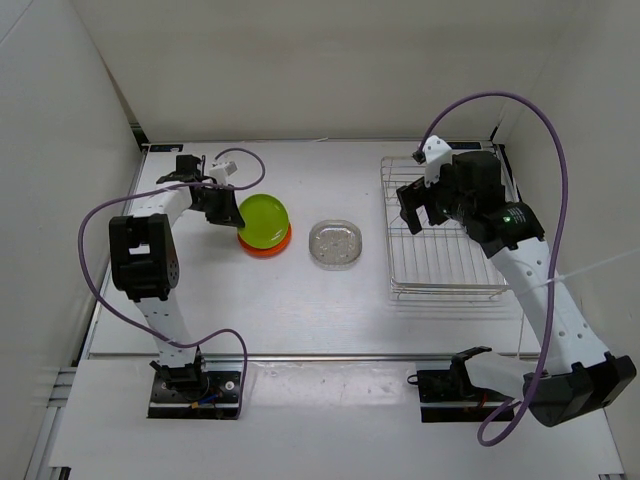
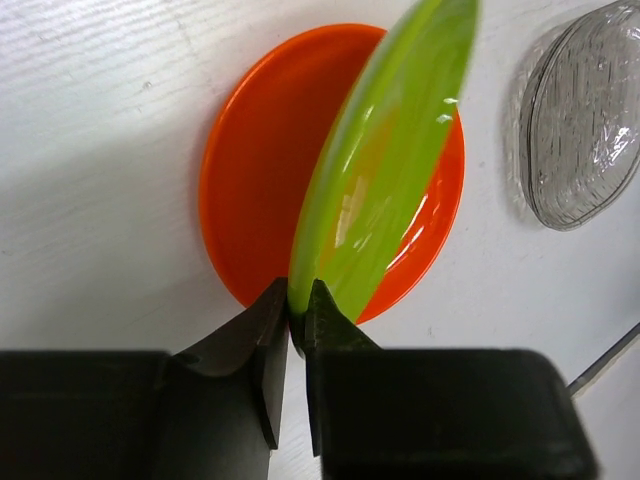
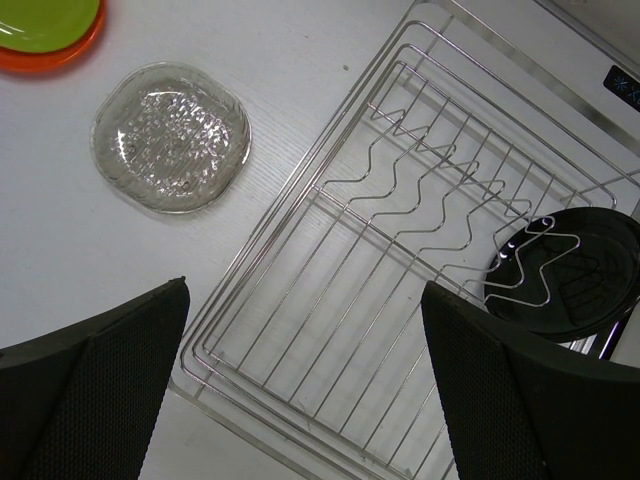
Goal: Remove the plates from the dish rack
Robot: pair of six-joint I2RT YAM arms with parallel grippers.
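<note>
My right gripper swings to the right in the top view, turns and goes down onto the black plate's rim (image 3: 614, 316) next. Only the black plate remains racked.
The lime green plate (image 1: 265, 220) leans tilted over the orange plate (image 1: 266, 248), which lies flat on the table. My left gripper (image 1: 232, 212) is shut on the green plate's rim; the left wrist view shows the green plate (image 2: 390, 170) pinched at its near edge between the fingers, above the orange plate (image 2: 255, 170). The clear plate (image 1: 336, 244) lies flat mid-table. My right gripper (image 3: 300, 380) hangs open above the dish rack (image 1: 440, 275) with nothing between its fingers. The black plate (image 3: 565, 270) rests in the dish rack (image 3: 262, 262) under a wavy wire.
The rack sits at the table's right side, near the right wall. White walls close in the table at the back and both sides. A purple cable loops off each arm. The clear plate (image 3: 170, 138) lies just left of the rack.
</note>
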